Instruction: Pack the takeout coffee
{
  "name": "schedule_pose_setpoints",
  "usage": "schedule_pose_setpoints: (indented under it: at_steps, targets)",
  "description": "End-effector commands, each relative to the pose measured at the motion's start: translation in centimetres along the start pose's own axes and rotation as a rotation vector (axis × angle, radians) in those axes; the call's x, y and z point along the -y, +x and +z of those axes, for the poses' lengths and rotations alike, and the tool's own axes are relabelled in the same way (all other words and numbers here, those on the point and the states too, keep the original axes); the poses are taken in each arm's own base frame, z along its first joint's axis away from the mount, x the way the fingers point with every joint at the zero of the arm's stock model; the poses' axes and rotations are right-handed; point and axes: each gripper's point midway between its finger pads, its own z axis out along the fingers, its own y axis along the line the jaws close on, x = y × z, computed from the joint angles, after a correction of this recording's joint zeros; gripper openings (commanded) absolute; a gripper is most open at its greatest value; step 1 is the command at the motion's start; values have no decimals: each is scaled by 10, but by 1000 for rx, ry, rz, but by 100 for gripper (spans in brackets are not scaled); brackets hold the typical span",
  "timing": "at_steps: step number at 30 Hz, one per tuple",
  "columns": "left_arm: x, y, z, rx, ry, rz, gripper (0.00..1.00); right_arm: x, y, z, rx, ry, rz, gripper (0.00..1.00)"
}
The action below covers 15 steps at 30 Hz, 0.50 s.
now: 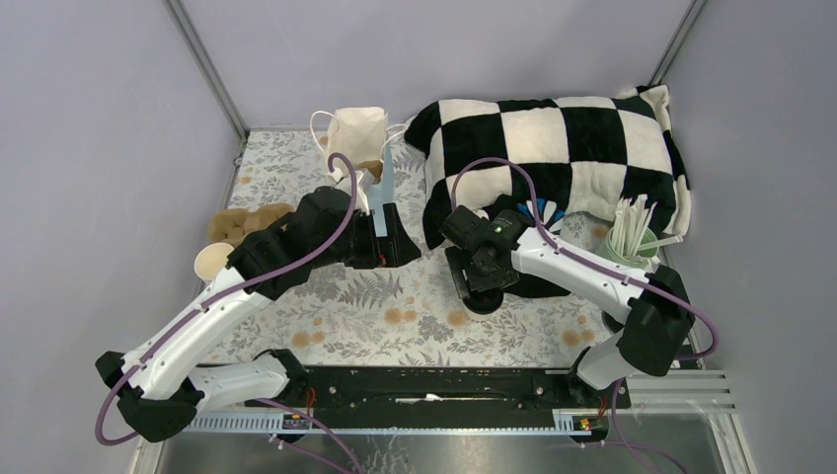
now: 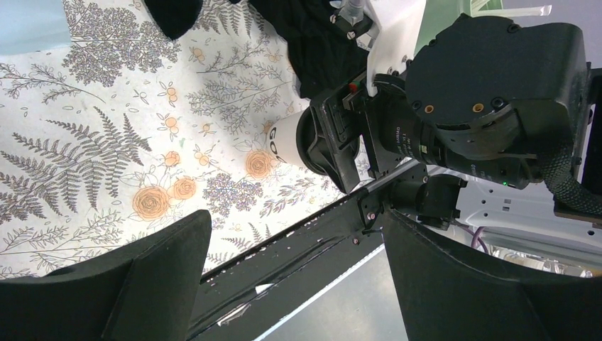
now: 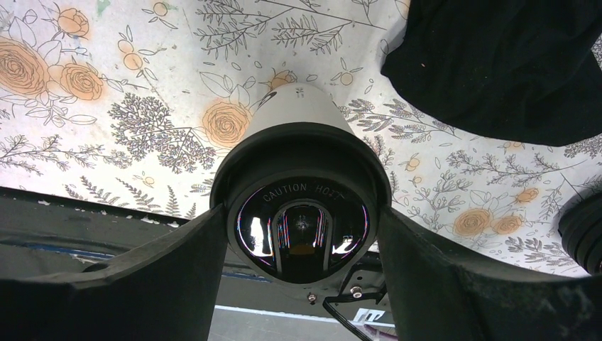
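The robot's left gripper will move outward and to the left in the top view, onto the bag's near cord handle (image 1: pixel 313 126), because the handle's loop sticks out beside the bag.
The takeout coffee is a cream-white paper cup (image 3: pixel 298 114) with a round black lid (image 3: pixel 302 213) marked "CAUTION HOT". My right gripper (image 3: pixel 302 234) reaches down from above and is shut on the lid rim, one finger on each side. In the top view the right gripper (image 1: pixel 483 281) is at the table's middle, in front of the checkered cushion. I cannot tell whether the cup rests on the floral cloth or hangs just above it. The cup (image 2: pixel 287 142) also shows in the left wrist view. My left gripper (image 2: pixel 294 234) is open and empty, just left of the cup (image 1: pixel 400 247).
A light-blue and white paper bag (image 1: pixel 355 128) stands at the back. A black-and-white checkered cushion (image 1: pixel 553 148) fills the back right. A mint-green cup of straws (image 1: pixel 632 242) is at the right. Stacked cream cups (image 1: pixel 212 262) and brown pieces (image 1: pixel 242 222) lie at the left.
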Motion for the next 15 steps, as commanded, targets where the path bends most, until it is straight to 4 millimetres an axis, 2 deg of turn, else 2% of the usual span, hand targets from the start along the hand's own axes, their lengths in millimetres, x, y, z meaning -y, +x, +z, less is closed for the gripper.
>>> schedule_pose_setpoints:
  at_steps: [1, 5, 9, 13, 15]
  targets:
    - [14, -22, -10, 74, 31, 1, 94, 2, -3, -6, 46, 0, -11, 78]
    - [15, -28, -14, 91, 19, -10, 94, 1, -7, -10, 71, -14, -15, 73]
    - [2, -46, -24, 148, -98, -51, 94, -1, -14, -23, 141, -61, -30, 71]
    - [-15, -80, -48, 244, -238, -63, 94, 2, -17, -44, 223, -115, -39, 71]
    - [-32, -98, -65, 297, -350, -68, 94, 6, -16, -54, 256, -134, -35, 71]
